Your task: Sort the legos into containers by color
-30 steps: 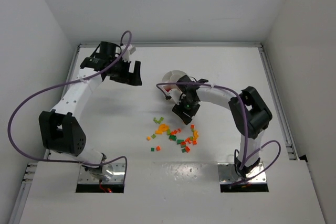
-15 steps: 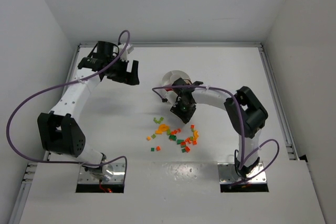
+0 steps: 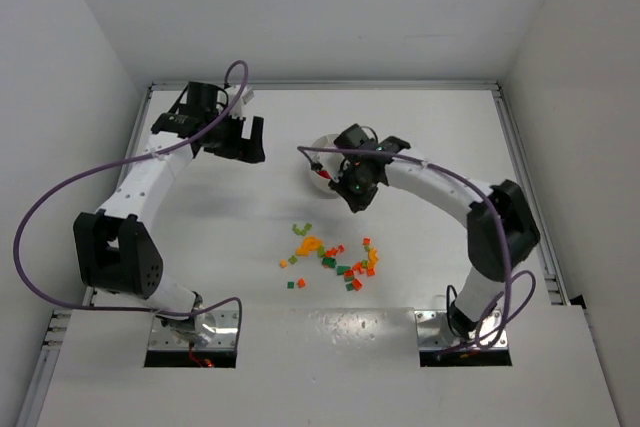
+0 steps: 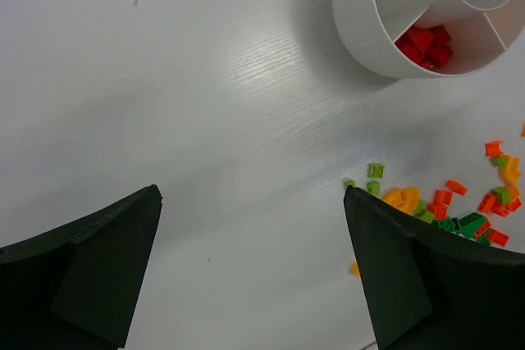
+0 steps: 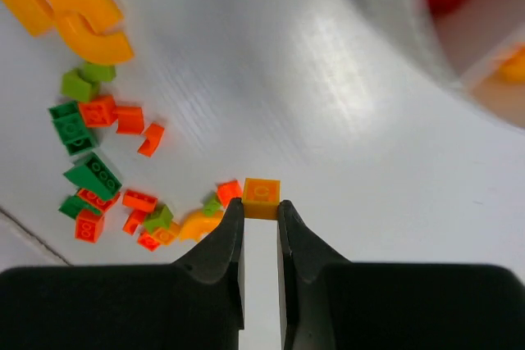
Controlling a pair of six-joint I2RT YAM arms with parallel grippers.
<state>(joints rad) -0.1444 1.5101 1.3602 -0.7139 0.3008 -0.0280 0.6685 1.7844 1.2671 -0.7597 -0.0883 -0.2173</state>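
Note:
I should move the small yellow-orange brick [image 5: 261, 194] up and outward with my right gripper next, over the section of the white dish with the orange piece [image 5: 513, 67], and then open the gripper.
Loose legos [image 3: 335, 257] in red, orange, yellow and green lie scattered mid-table, and they show too as legos [image 5: 98, 112] and legos [image 4: 443, 202]. My right gripper [image 5: 261, 206] is shut on a small yellow-orange brick [image 5: 261, 194], held off the table between the pile and the white dish [image 5: 394, 30]. From above, the right gripper [image 3: 354, 199] hangs just in front of the dish [image 3: 314, 150], partly covering it. One compartment holds red bricks [image 4: 426, 43]; another holds an orange piece [image 5: 513, 67]. My left gripper [image 4: 252, 194] stands open and empty, left of the dish.
The raised table rail [image 3: 520, 167] runs along the right side and another along the back. The purple cable [image 3: 60, 197] loops out left of the left arm. Both arm bases sit at the near edge.
The right gripper has shut on the yellow-orange brick and carried it up from the pile toward the dish, its arm stretching out. The left arm has barely moved.

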